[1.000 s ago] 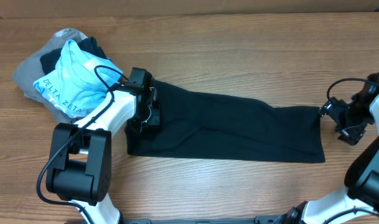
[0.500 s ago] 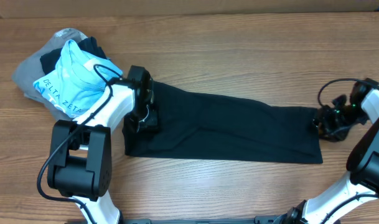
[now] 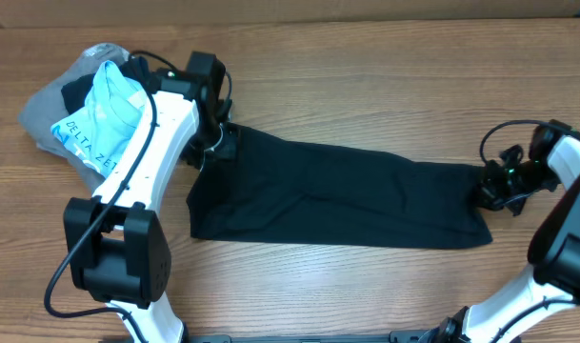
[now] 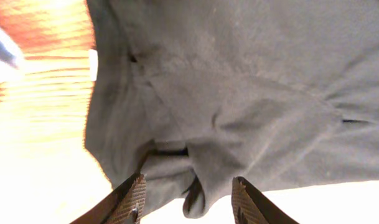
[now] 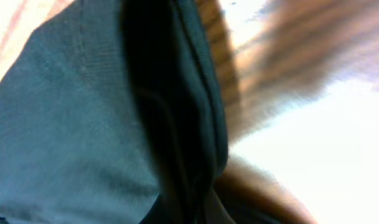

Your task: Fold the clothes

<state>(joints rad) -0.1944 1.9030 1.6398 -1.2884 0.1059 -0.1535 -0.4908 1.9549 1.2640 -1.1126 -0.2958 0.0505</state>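
The garment's flat middle [image 3: 332,186] lies left of my right gripper in the overhead view, so next my right gripper will lift the held end across onto it and release.
A long black garment [image 3: 347,195] lies flat across the table in the overhead view. My left gripper [image 3: 220,145] is at its far left corner. In the left wrist view its jaws stand apart, and the grey-looking cloth [image 4: 195,186] lies on the table below the fingertips [image 4: 130,199], touching neither. My right gripper [image 3: 490,188] is at the garment's right edge and shut on it. The right wrist view shows the dark hem [image 5: 177,124] running down into the closed jaws, which themselves are hidden.
A pile of clothes sits at the far left: a light blue shirt [image 3: 104,124] with lettering on top of a grey one [image 3: 42,114] and a dark one. A cardboard wall [image 3: 290,10] runs along the table's back edge.
My right gripper moved left onto the garment's right edge and shut on it. My left gripper moved straight up from the garment's left side.
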